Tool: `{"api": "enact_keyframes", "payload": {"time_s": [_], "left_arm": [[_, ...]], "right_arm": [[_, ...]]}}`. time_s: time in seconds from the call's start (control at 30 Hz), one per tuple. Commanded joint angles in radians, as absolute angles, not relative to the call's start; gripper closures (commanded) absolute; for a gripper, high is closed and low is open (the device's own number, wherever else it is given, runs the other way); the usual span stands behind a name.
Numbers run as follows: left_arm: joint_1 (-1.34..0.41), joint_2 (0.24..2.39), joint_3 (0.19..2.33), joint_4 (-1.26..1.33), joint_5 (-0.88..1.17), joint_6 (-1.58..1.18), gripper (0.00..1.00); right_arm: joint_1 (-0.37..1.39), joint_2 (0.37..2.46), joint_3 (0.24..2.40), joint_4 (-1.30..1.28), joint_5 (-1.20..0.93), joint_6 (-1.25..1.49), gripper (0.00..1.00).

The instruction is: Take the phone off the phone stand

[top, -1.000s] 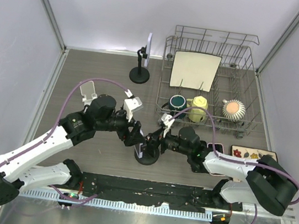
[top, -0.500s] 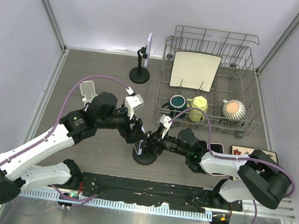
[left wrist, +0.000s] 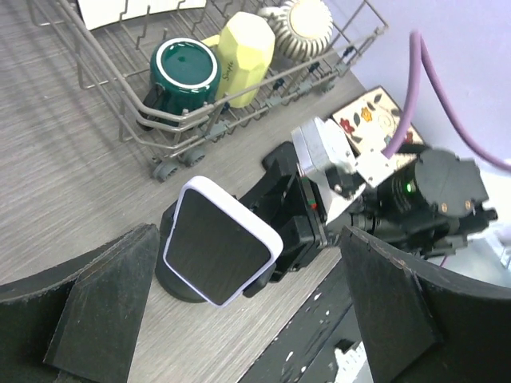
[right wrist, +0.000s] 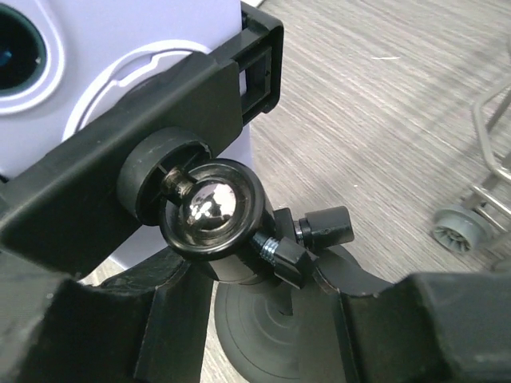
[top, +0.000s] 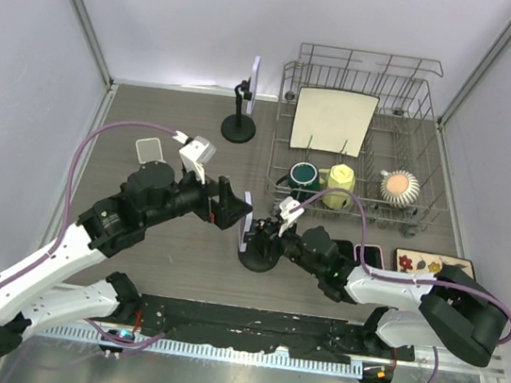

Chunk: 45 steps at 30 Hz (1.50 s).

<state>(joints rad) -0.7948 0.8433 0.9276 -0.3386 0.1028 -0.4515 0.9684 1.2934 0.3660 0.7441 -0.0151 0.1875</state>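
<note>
My left gripper will next turn its fingers down over the phone's white upper edge [top: 247, 227] [left wrist: 239, 211] and close across the thickness of that edge, since it stands free of the clamp.
The phone [top: 246, 217], in a white case with a dark screen [left wrist: 219, 254], sits tilted in the clamp of the black phone stand [top: 257, 257] near the front middle of the table. Its white back and the clamp [right wrist: 152, 120] fill the right wrist view above the ball joint [right wrist: 209, 206]. My left gripper [top: 232, 211] is wide open, drawn back from the phone [left wrist: 219, 254], without touching it. My right gripper [top: 272, 237] is shut on the stand's neck [right wrist: 239, 275] just below the ball joint.
A dish rack [top: 424, 190] at the back right holds a plate, a green mug [top: 303, 174], a yellow mug [top: 337, 185] and a ribbed cup. A second stand [top: 239, 123] stands at the back. A small clear object [top: 150, 149] lies at left, a patterned tray [top: 428, 263] at right.
My left gripper has drawn back up and to the left and stands open. The phone and stand have shifted slightly away from the front edge, with my right gripper following.
</note>
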Motion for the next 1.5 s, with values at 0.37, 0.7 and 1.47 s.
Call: {"api": "enact_keyframes", "payload": {"time_s": [0.37,0.7,1.47], "left_arm": [[-1.022,1.032,1.078,-0.443,-0.458,-0.618,0.04],[-1.077,1.123,1.1,-0.515,-0.598,-0.632,0.31],[-1.081,1.235,1.114,-0.485,-0.643,-0.566,0.73]], "right_arm": [[1.112,1.345,0.406,0.862,0.439,0.17,0.99],[1.163,1.384,0.429,0.864,0.523,0.156,0.99],[1.2,1.416,0.454,0.835,0.563,0.163,0.99]]}}
